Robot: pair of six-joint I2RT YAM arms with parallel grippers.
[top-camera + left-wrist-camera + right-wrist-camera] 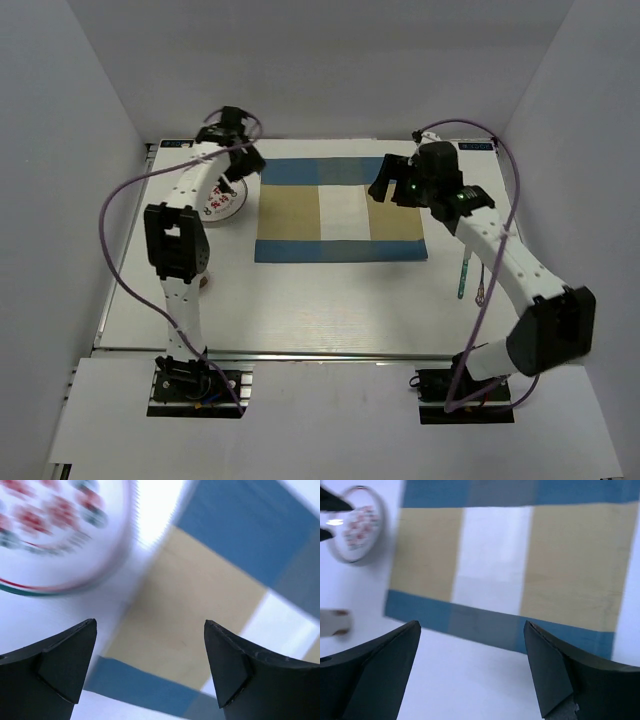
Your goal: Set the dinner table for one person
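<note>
I will move my open left gripper from over the placemat, beside the plate, across the plate and down onto its rim farthest from the placemat (203, 211).
The white dinner table (330, 300) carries a blue-and-tan checked placemat (340, 210) at its middle back. A white plate with red and green pattern (225, 200) lies left of the placemat. My left gripper (243, 168) hovers above the plate's right rim, open and empty. In the left wrist view (150, 625) the plate (45, 530) is upper left and the placemat (200, 605) is under the jaws. My right gripper (385, 188) hangs over the placemat's right part, open and empty. Its wrist view (472, 625) shows the placemat (495, 565), the plate (357, 530) and bare table (470, 680).
A green-handled utensil (464, 272) and a thin metal one (483, 285) lie on the table right of the placemat. A small white and reddish object (203, 283) sits by the left arm; it also shows in the right wrist view (335, 621). White walls enclose three sides. A metal rail (300, 352) runs along the near edge.
</note>
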